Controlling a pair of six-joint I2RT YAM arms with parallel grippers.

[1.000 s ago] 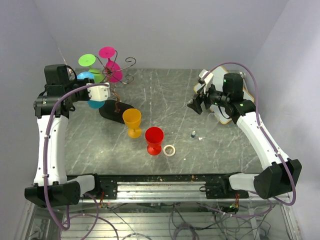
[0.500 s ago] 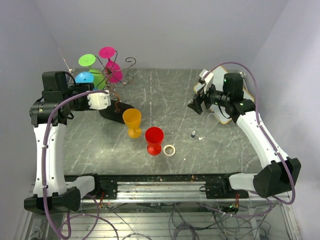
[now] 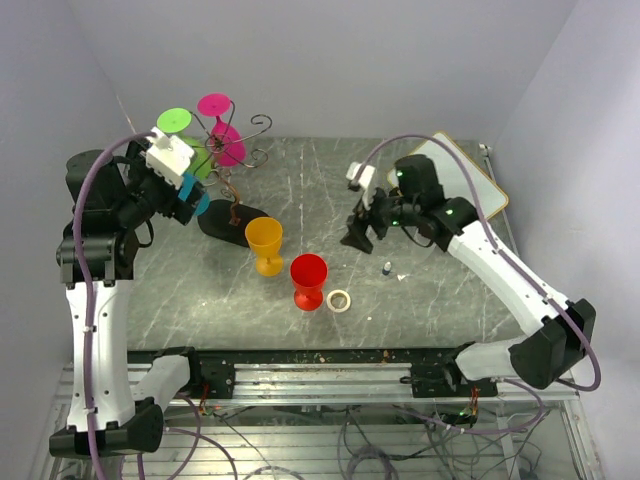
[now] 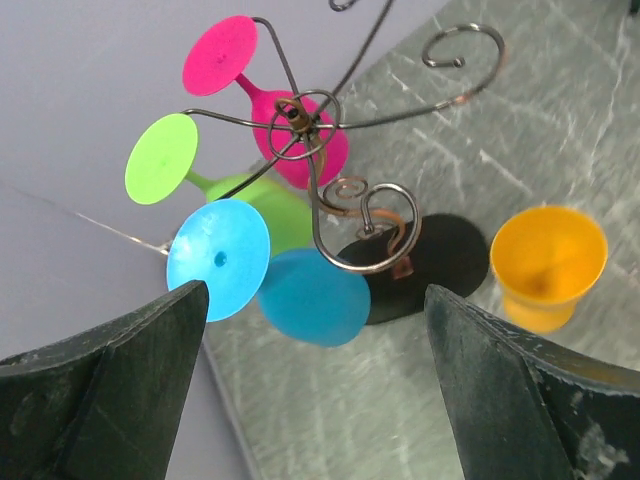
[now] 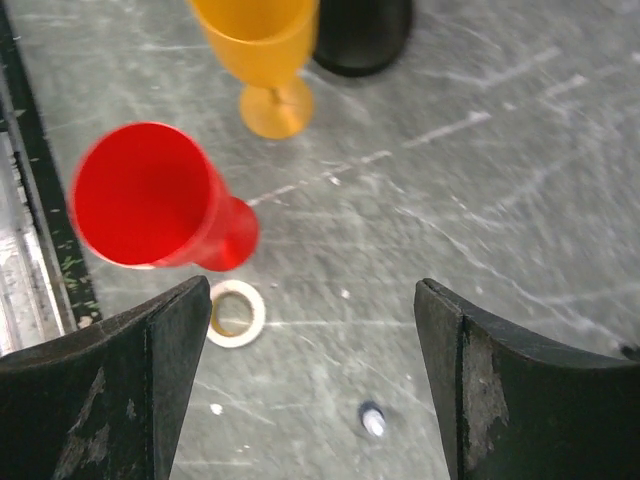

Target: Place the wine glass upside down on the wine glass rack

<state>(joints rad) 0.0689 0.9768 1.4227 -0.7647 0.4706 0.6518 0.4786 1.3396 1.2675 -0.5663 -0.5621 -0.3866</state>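
I will next sweep my right gripper over to the facing side of the orange glass's rim, because that glass stands to the gripper's left in the top view.
The wine glass rack (image 3: pixel 236 190), dark wire with curled arms (image 4: pixel 297 112), stands on a black oval base (image 4: pixel 430 262) at the back left. Hanging upside down on it are a green glass (image 3: pixel 175 121), a pink glass (image 3: pixel 214 104) and a blue wine glass (image 4: pixel 312 297), its foot (image 4: pixel 218 258) uppermost. My left gripper (image 4: pixel 315 300) is open just in front of the blue glass, touching nothing. An orange glass (image 3: pixel 265 243) and a red glass (image 3: pixel 308 280) stand upright mid-table. My right gripper (image 3: pixel 357 235) hovers open to the right of the red glass (image 5: pixel 150 195).
A roll of tape (image 3: pixel 339 300) lies right of the red glass, and a small dark cap-like piece (image 3: pixel 387 267) lies further right. A white board (image 3: pixel 470 175) rests at the back right. The back wall runs close behind the rack.
My left gripper opened and drew back up and to the left, leaving the blue glass hanging on the rack. The right arm swung left from the board toward the red glass.
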